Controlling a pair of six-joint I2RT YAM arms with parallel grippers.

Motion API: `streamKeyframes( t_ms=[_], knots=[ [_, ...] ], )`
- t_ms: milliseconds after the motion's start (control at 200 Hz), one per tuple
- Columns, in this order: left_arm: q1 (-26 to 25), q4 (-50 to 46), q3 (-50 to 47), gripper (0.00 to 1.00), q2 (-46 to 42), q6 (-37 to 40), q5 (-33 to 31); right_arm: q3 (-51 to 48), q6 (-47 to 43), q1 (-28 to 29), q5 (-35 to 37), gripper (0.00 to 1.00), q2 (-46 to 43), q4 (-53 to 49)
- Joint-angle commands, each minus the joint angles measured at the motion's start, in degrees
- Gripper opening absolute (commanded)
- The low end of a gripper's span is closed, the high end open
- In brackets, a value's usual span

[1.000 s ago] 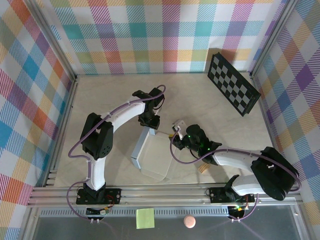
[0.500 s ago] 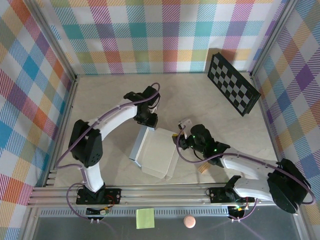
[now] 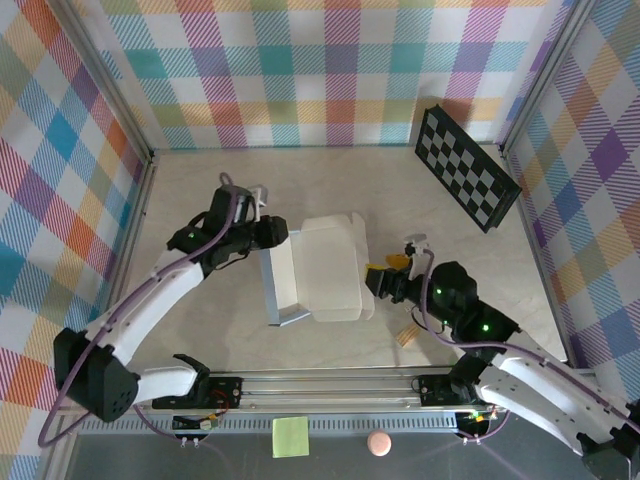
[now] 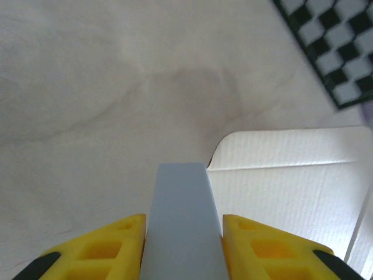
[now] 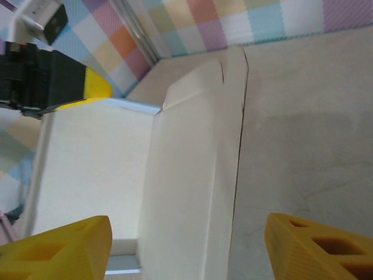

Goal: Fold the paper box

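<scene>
The left gripper swings the far end of the box's grey side outward next, turning the box [image 3: 325, 268] along, then releases.
The paper box [image 3: 325, 268] lies half-folded at mid-table, a pale sheet with a raised grey wall along its left side and a lid flap on the far right. My left gripper [image 3: 262, 233] is shut on the far end of that grey wall. In the left wrist view the wall [image 4: 182, 198] fills the gap between the yellow fingers of the left gripper [image 4: 182, 227]. My right gripper [image 3: 384, 281] stands open just right of the box. In the right wrist view the box's folded flap [image 5: 192, 169] lies ahead of the right gripper [image 5: 186, 248], untouched by either finger.
A black-and-white checkerboard panel [image 3: 467, 168] leans in the far right corner. A small tan scrap [image 3: 406, 337] lies near the right arm. A yellow-green sticky note [image 3: 290, 436] and a pink ball [image 3: 378, 443] sit below the front rail. Plaid walls close three sides.
My left arm swung out to the left and turned the box, carrying it farther from the rail. My right gripper opened and drew back to the right of the box.
</scene>
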Motion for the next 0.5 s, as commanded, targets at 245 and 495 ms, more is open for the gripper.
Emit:
streamKeyframes(
  t_ms=[245, 495],
  knots=[
    [1.7, 25.4, -10.3, 0.14, -8.8, -21.1, 3.7, -8.3, -7.0, -0.3, -11.4, 0.7, -2.0, 15.3],
    [1.8, 29.4, -9.8, 0.14, -6.8, -24.7, 6.8, -5.5, -7.9, -0.3, -7.0, 0.59, 3.5, 19.5]
  ],
)
